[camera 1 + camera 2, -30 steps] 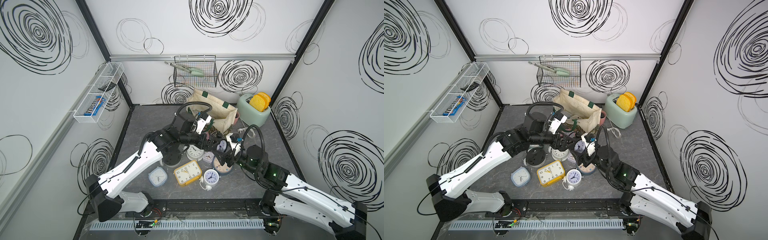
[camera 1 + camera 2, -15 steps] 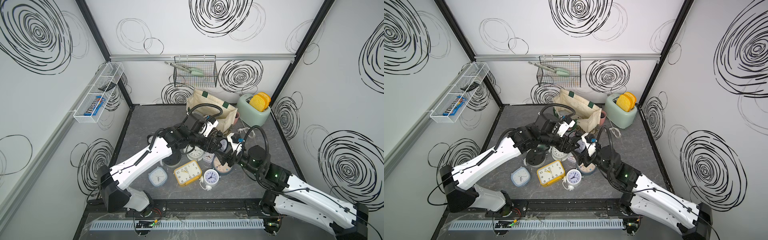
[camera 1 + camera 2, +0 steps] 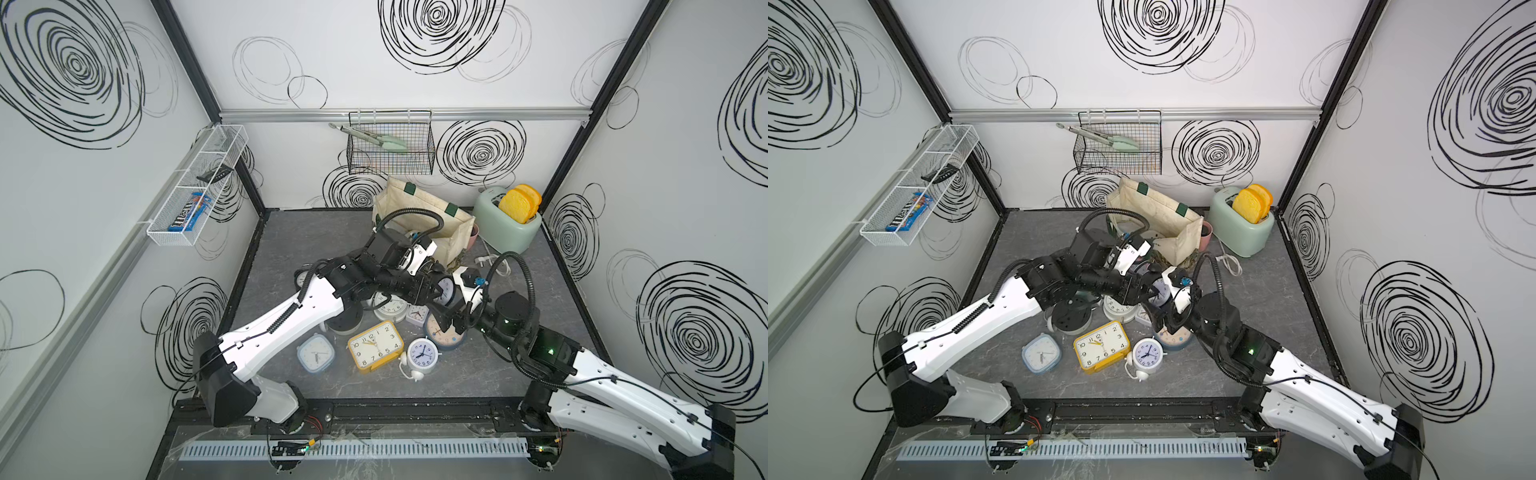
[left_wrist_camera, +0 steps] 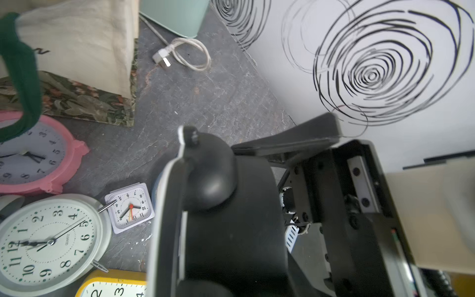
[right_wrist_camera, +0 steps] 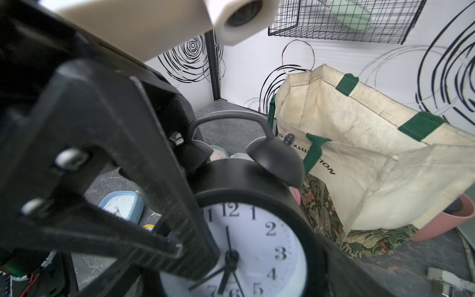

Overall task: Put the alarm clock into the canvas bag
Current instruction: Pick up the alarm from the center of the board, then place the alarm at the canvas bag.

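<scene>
I will next move my left gripper outward, then lower it into the canvas bag's opening (image 3: 444, 229) and release the clock, since the clock is still short of the bag.
A black twin-bell alarm clock (image 3: 444, 286) (image 3: 1160, 286) with a white face hangs above the pile of clocks, between both grippers. My left gripper (image 3: 432, 286) is shut on it. One of its fingers (image 5: 115, 154) lies flat across the clock face (image 5: 257, 244). In the left wrist view the clock's black body (image 4: 226, 231) fills the space between the jaws. My right gripper (image 3: 453, 307) stands open, its jaws wide around the same clock. The cream canvas bag (image 3: 432, 212) (image 5: 359, 154) with green handles stands open just behind.
Under the grippers lie several more clocks: a yellow one (image 3: 376, 345), a white twin-bell (image 3: 422, 353), a pale blue square (image 3: 316, 353) and a pink one (image 4: 38, 154). A mint toaster (image 3: 507, 224) and its cord (image 4: 185, 54) sit right of the bag. A wire basket (image 3: 390, 145) hangs above.
My left arm has reached right to the clock in my right gripper, and its jaws have closed onto it. The right gripper's jaws have widened a little.
</scene>
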Robot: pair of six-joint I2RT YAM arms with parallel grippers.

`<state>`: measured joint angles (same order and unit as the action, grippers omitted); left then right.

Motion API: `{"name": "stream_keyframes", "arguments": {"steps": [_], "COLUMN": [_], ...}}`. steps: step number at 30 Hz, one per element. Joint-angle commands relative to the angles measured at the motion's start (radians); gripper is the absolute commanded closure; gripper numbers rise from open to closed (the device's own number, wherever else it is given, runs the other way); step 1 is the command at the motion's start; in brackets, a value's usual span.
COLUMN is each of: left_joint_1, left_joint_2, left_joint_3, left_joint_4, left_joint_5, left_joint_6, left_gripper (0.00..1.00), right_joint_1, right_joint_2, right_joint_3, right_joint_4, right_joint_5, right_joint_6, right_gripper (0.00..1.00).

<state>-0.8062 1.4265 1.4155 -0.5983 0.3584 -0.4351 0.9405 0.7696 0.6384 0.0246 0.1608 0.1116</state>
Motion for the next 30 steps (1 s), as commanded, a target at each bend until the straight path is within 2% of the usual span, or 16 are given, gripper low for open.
{"name": "stream_keyframes", "arguments": {"steps": [1,4,6,9,13,16,19,23,26,30], "left_joint_1": [0.048,0.079,0.112,0.168,0.18,0.182,0.182,0.182,0.18,0.18], "left_joint_2": [-0.045,-0.091,-0.114,-0.107,0.029,0.162,0.291,0.488,0.611,0.738], "left_joint_3": [-0.02,-0.026,-0.023,-0.012,0.129,0.269,0.403,0.635,0.759,0.865], "left_joint_4": [0.073,0.083,0.107,0.194,0.21,0.21,0.2,0.096,0.037,-0.04], "left_joint_5": [-0.144,-0.341,-0.43,-0.401,-0.387,-0.339,-0.271,-0.182,-0.14,-0.102], "left_joint_6": [-0.08,-0.12,-0.147,-0.163,-0.076,-0.001,0.069,0.139,0.192,0.254], "left_gripper": [0.72,0.72,0.72,0.72,0.71,0.71,0.71,0.71,0.72,0.72], "right_joint_1": [0.011,0.012,0.012,0.011,-0.027,-0.126,-0.283,-0.502,-0.588,-0.627], "right_joint_2": [-0.05,-0.101,-0.134,-0.166,-0.155,-0.105,-0.074,-0.023,0.028,0.09], "right_joint_3": [-0.019,-0.05,-0.072,-0.109,-0.099,-0.058,-0.033,0.008,0.052,0.101], "right_joint_4": [0.058,0.049,0.04,0.065,0.033,-0.024,-0.055,-0.068,-0.07,-0.076], "right_joint_5": [0.057,0.114,0.154,0.208,0.229,0.121,-0.051,-0.242,-0.314,-0.342], "right_joint_6": [0.016,0.044,0.058,0.067,0.129,0.2,0.274,0.369,0.397,0.408], "right_gripper": [0.03,0.03,0.03,0.03,0.03,0.03,0.03,0.03,0.03,0.03]}}
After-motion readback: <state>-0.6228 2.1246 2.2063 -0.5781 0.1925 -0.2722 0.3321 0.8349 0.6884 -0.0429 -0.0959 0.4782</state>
